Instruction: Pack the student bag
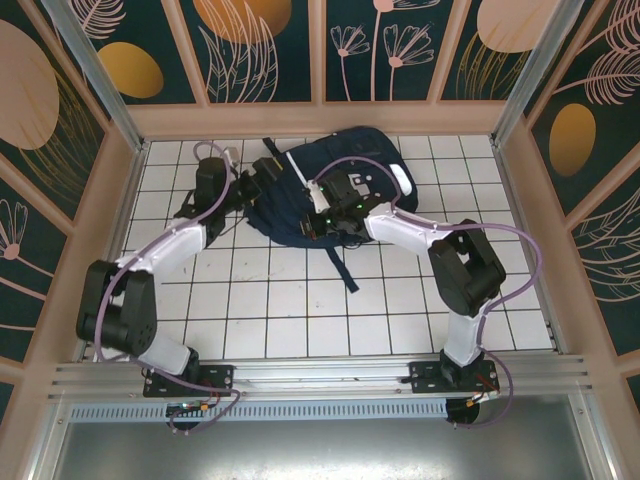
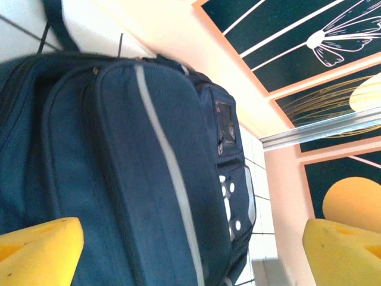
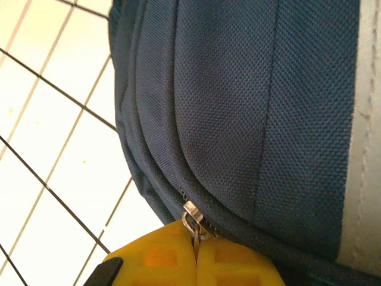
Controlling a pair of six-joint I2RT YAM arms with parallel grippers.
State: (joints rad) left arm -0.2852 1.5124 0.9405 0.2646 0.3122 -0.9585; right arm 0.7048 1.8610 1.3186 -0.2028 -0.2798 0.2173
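Observation:
My right gripper is across the white stripe from the bag's near edge by the dotted patch (image 1: pixel 345 239), with the pull, so next it will move past that stripe and release the pull.
The student bag (image 1: pixel 365 150), a navy backpack with a white reflective stripe (image 2: pixel 166 161) and a dotted white patch (image 2: pixel 229 202), lies at the back middle of the tiled table. My left gripper (image 1: pixel 268 172) is at the bag's left end. Its yellow fingers (image 2: pixel 36 250) stand wide open with the bag's front panel (image 2: pixel 119 149) between and beyond them, apart from both. My right gripper (image 1: pixel 320 195) is over the bag's near side, shut on the metal zipper pull (image 3: pixel 195 225) of the bag (image 3: pixel 250 107). The pull sits pinched between the yellow fingertips (image 3: pixel 155 259).
A dark strap (image 1: pixel 340 262) trails from the bag toward the table's front. Another strap (image 2: pixel 56 21) runs off the bag's top onto the tiles. Peach walls with dark patterned panels (image 1: pixel 265 50) enclose the table at the back and sides. White tiles (image 1: pixel 280 310) lie in front of the bag.

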